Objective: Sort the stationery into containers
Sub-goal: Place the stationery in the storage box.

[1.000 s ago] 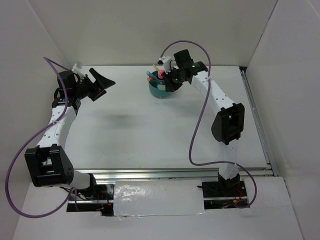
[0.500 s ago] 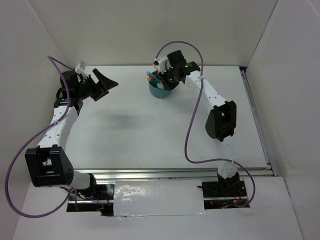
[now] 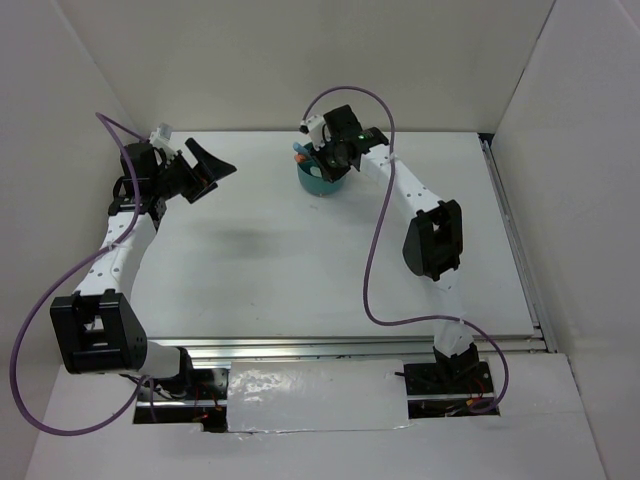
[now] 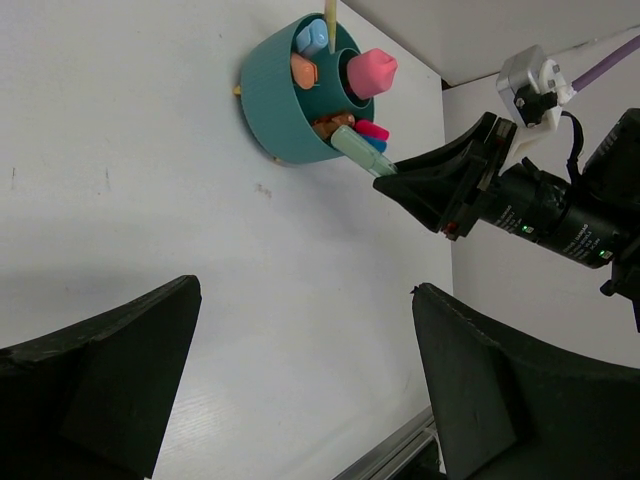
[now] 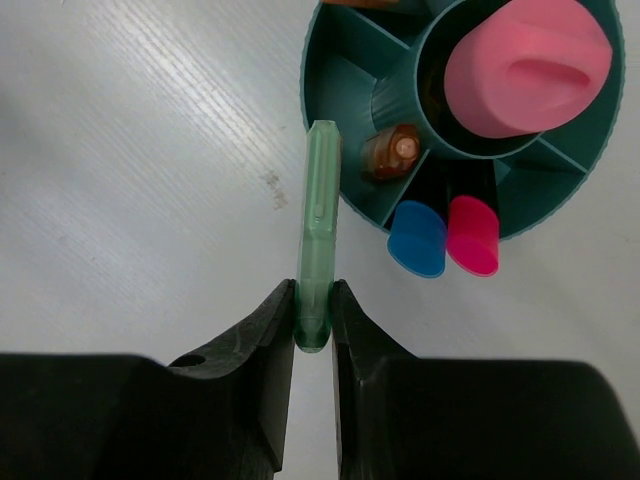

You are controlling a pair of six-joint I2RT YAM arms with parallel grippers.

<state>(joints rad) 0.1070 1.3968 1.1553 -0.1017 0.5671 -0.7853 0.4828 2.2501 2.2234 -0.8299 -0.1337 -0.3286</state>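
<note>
Only the far end of the pen reaches the cup's rim, so I will next shift my right gripper slightly toward the cup to bring that end over the orange-brown stub's compartment (image 3: 321, 175) (image 5: 367, 154).
The round teal cup (image 3: 318, 184) stands at the back middle of the table. In the right wrist view the cup (image 5: 335, 62) holds a big pink piece (image 5: 527, 65) in its centre well, and a blue marker (image 5: 416, 240), a pink marker (image 5: 473, 235) and an orange-brown stub (image 5: 392, 152) in outer compartments. My right gripper (image 5: 314, 312) is shut on a mint green pen (image 5: 318, 215), whose far end is at the cup's rim. My left gripper (image 4: 305, 290) is open and empty, far to the left of the cup (image 4: 270, 100). The left wrist view also shows an orange stub (image 4: 304, 70) and a blue piece (image 4: 312, 38).
White walls enclose the table on the left, back and right. A metal rail (image 3: 350, 347) runs along the near edge. The right arm's purple cable (image 3: 375, 260) loops over the table's right half. A thin yellow stick (image 4: 330, 12) stands up from the cup's far side.
My right gripper has moved left over the cup with the mint green pen in it. The left arm shifted slightly early on, then held still.
</note>
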